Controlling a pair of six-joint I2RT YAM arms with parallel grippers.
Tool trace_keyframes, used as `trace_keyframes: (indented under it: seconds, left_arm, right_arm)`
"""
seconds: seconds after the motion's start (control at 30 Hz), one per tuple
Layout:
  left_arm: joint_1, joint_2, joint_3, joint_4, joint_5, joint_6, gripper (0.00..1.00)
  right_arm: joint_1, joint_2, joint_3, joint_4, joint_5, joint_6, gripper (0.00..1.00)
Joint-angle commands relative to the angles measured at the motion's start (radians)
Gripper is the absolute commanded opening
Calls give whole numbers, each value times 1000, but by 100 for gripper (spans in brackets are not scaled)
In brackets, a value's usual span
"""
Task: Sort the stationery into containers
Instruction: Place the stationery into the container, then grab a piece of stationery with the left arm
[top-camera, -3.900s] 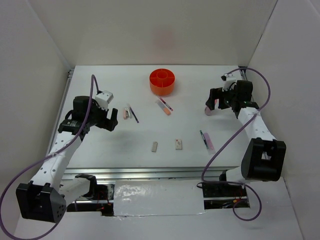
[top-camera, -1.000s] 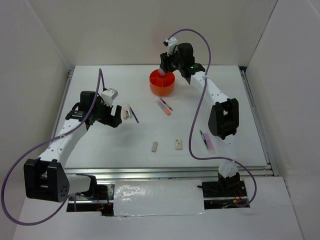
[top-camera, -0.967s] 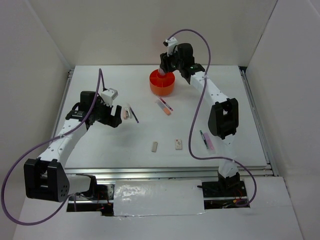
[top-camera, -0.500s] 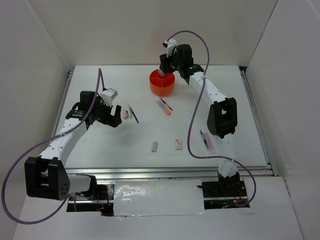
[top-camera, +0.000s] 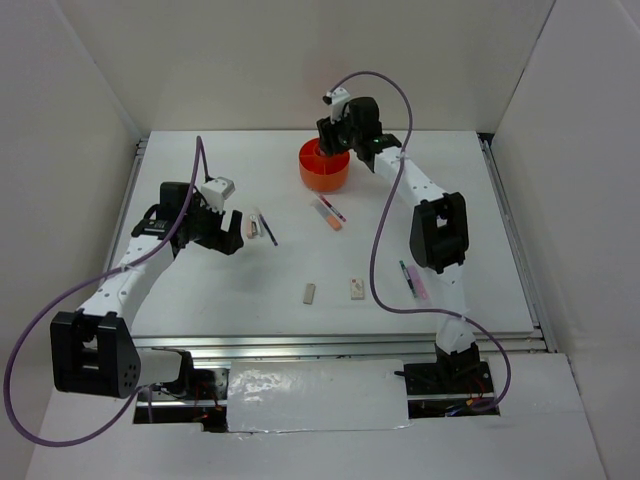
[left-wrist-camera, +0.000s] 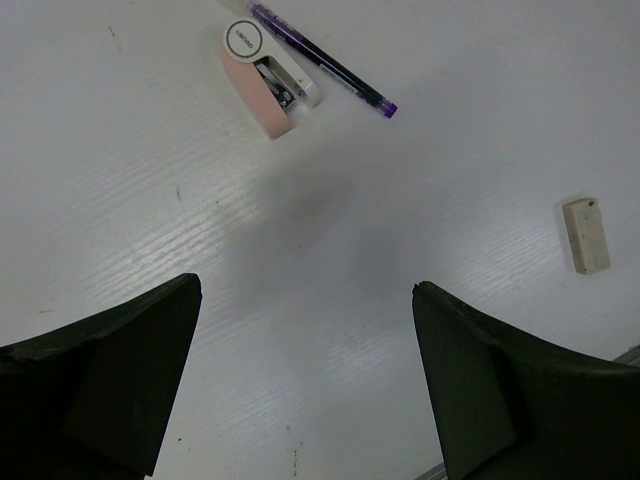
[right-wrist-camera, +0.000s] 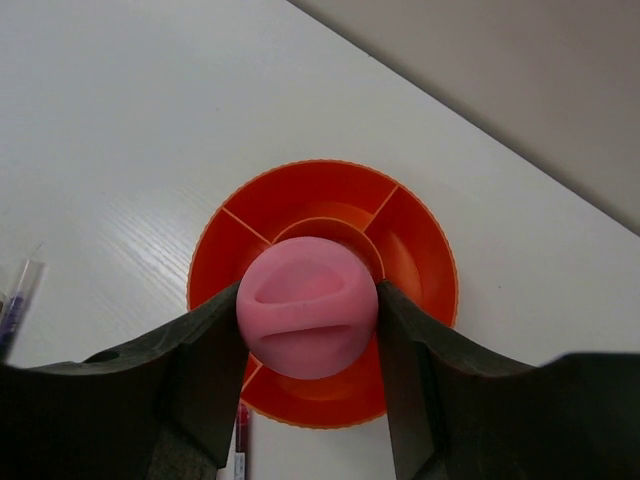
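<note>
I will next move my left gripper outward and to the right in the top view, turning and lowering it onto the purple pen's far end (top-camera: 258, 211) (left-wrist-camera: 257, 9), which reaches past the item alongside.
The round orange tub (top-camera: 324, 172) stands at the far middle; the right wrist view shows its dividers and central ring (right-wrist-camera: 425, 250). My right gripper (top-camera: 331, 146) hangs over it, shut on the stubby pink glue-stick tube (right-wrist-camera: 307, 320), which is held above the central ring. My left gripper (top-camera: 236, 232) is open and empty, just left of a pink-and-white item (top-camera: 252, 228) and a purple pen (top-camera: 267, 227). In the left wrist view my left gripper (left-wrist-camera: 305, 290) is above bare table, with the item (left-wrist-camera: 268, 80) and pen (left-wrist-camera: 322, 60) ahead.
An orange-pink marker (top-camera: 326, 214) and a dark pen (top-camera: 335, 208) lie below the tub. A beige eraser (top-camera: 309, 293) and a white eraser (top-camera: 356, 288) lie mid-table. A pen (top-camera: 407, 277) and a pink marker (top-camera: 420, 287) lie right. Walls enclose the table.
My right arm swung from the right side of the table to over the orange tub, carrying the pink tube. My left gripper moved slightly toward the pink-and-white item.
</note>
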Motion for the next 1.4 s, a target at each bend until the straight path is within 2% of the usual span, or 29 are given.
trace_keyframes:
  seconds: [0.0,0.03,0.1,0.2,0.37,0.47,0.63,0.83,0.9,0.97,1.07,1.13,1.37]
  left_arm:
    - [7,8,39,35,32,-15,99]
    - [7,10,40,35,32,-16,99]
    - [7,8,42,36,33,-18,99]
    - [7,-7,46,44,38,-19,99]
    - [9,-47,77,59,40,29,99]
    - [7,-33,127,47,1,65,96]
    - [-25,62,230,-42,-140,-59,81]
    - [-158,109,241,9,-321,-306,75]
    - [-212,152,261,30,-420,-395,75]
    - [-247,244,336,-19,-528,-495,76]
    - [-258,437,517,-171,-582,-587,78]
    - [-252,570,642,-233,-588,-615,78]
    - [-180,767,794,-220,-534,-661,71]
  right_arm:
    - [-4,-15,44,74,10,3,62]
    - [-2,-15,47,74,15,4,69]
    - [-4,-22,53,71,18,6,77]
    - [2,-39,71,47,16,10,83]
    - [-2,-146,73,1,-4,23,83]
    - [-19,-269,-8,-39,-11,42,83]
    - [-68,-532,-309,-76,-13,58,79]
    - [-160,-807,-682,-93,-28,69,77]
    - [-195,-890,-786,-101,-41,72,77]
    - [-223,-932,-872,-102,-48,73,77]
    - [-254,-998,-941,-105,-67,78,77]
    - [-264,-1027,-963,-108,-76,84,77]
    - [-290,-1047,-1001,-119,-111,104,77]
